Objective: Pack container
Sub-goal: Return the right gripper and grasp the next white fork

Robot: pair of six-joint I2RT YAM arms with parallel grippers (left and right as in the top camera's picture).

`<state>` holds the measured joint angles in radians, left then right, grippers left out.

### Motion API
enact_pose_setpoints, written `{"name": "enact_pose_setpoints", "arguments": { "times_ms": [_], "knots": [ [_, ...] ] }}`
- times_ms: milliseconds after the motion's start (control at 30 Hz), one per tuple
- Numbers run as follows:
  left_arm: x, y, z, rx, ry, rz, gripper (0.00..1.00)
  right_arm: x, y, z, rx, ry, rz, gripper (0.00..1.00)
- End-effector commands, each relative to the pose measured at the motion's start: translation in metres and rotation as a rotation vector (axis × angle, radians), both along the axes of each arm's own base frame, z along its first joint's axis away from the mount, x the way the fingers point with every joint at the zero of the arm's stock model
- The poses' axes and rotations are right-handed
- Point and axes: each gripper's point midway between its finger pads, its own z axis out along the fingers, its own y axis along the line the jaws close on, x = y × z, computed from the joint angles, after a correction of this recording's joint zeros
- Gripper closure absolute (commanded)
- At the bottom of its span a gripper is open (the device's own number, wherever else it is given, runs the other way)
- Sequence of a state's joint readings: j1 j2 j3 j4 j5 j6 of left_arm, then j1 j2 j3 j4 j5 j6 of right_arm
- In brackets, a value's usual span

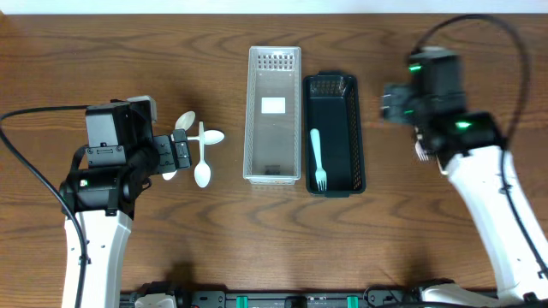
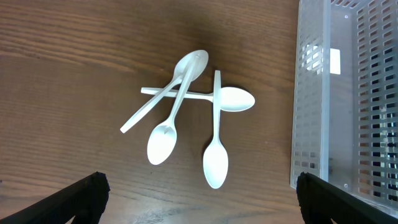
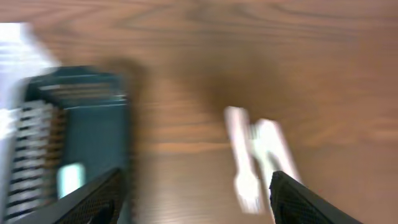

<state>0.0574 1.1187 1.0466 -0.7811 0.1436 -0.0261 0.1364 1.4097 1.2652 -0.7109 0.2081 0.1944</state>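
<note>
The white fork nearest the green container is below my right gripper, toward the right in its wrist view. My right gripper will next move down that way onto the fork.
Several white plastic spoons (image 1: pixel 199 147) lie crossed on the wood table left of a clear container (image 1: pixel 273 115); they also show in the left wrist view (image 2: pixel 186 112). A dark green container (image 1: pixel 333 134) holds a light blue fork (image 1: pixel 318 159). My left gripper (image 2: pixel 199 196) is open and empty, just short of the spoons. My right gripper (image 3: pixel 196 196) is open and empty above the table between the green container (image 3: pixel 74 137) and white forks (image 3: pixel 255 155), which are blurred. The forks are mostly hidden under the right arm in the overhead view.
The clear container's perforated wall (image 2: pixel 311 112) stands right of the spoons. The two containers sit side by side mid-table. Bare wood surrounds them.
</note>
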Motion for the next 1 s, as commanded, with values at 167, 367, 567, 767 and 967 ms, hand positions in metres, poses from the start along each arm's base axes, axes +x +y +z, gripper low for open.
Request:
{"name": "enact_pose_setpoints", "arguments": {
  "times_ms": [167,367,567,767,967],
  "knots": [
    [0.003,0.001,0.006,-0.002,-0.013,0.003,0.02,-0.001,-0.06,-0.09,0.032,0.231,-0.083,0.32],
    [0.003,0.001,0.006,-0.002,-0.013,0.004,0.02,0.012,-0.06,-0.146,0.066,0.332,0.004,0.32],
    [0.003,0.001,0.006,-0.002,-0.013,0.004,0.02,0.017,-0.058,-0.189,0.08,0.397,0.016,0.33],
    [0.003,0.001,0.006,-0.002,-0.013,0.004,0.02,0.016,-0.058,-0.217,0.085,0.447,0.014,0.39],
    [0.003,0.001,0.006,-0.002,-0.013,0.003,0.02,0.014,-0.06,-0.231,0.089,0.473,0.008,0.53]
  ]
}}
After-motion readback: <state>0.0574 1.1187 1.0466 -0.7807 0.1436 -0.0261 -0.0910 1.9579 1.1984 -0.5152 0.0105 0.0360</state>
